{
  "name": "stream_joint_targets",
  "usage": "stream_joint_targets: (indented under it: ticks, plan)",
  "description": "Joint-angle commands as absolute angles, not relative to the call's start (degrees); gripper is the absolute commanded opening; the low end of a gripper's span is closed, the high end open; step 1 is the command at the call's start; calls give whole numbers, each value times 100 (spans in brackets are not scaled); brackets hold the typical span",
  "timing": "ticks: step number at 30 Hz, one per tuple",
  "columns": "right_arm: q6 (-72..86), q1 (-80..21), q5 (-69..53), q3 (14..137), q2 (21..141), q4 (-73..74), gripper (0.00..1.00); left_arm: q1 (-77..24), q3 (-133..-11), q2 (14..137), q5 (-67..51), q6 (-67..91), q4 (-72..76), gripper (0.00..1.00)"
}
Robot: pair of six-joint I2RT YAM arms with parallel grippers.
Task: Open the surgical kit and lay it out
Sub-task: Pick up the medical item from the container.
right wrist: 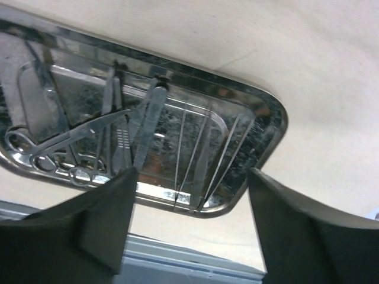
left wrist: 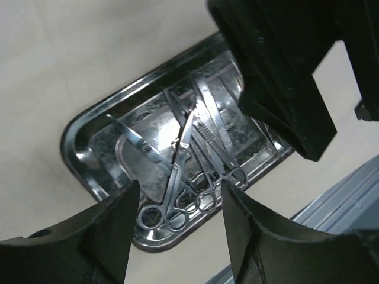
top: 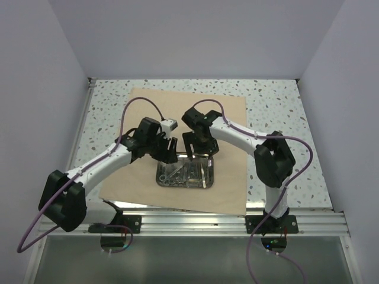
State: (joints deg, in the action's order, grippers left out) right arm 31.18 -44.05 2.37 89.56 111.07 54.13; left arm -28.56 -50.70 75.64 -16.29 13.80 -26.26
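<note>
I will lower my left gripper into the tray (top: 207, 184) next, onto the middle of the top scissors near their pivot, because they still lie in the tray, below my open fingers.
The tan wrap sheet (top: 225, 112) lies spread flat on the table. The shiny steel tray (top: 207, 184) sits on it near the front, holding scissors (left wrist: 172, 183), forceps (left wrist: 213, 142) and tweezers (right wrist: 204, 160). My left gripper (top: 169, 152) hovers over the tray's far left edge, open and empty; in its wrist view the scissor rings lie between the fingers (left wrist: 118, 231). My right gripper (top: 200, 148) hovers over the tray's far right part, open and empty, with the tweezers (right wrist: 234, 154) below between its fingers (right wrist: 112, 213).
The speckled table top (top: 278, 106) surrounds the sheet. An aluminium rail (top: 195, 222) runs along the near edge, also in the right wrist view (right wrist: 177, 260). Grey walls close in the left, right and back. The right arm's body (left wrist: 284, 77) fills the left wrist view's upper right.
</note>
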Motion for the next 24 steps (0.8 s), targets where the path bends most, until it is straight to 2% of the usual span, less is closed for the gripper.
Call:
stream_joint_targets:
  ticks: [1,3,6,15,24]
  plan:
    - [3050,-4325,755,9071,10662,5844,84,-3286,-5247,7672,-1943,1160,-2364,61]
    - [3076,-4176,931,8895,10434,5897,93,-3505,-5230,7839,-1837,1169,-2329,60]
    - [3050,-3991,1028,8597,10187,5906,98,-3752,-5212,8076,-1600,1178,-2268,60]
    - [2672,-3121,1002,8227,9660,5950,99,-3841,-5115,8683,-607,1195,-2031,53]
    - [2619,-3067,1037,8077,9571,5968,98,-3841,-5080,9167,-712,1107,-1758,50]
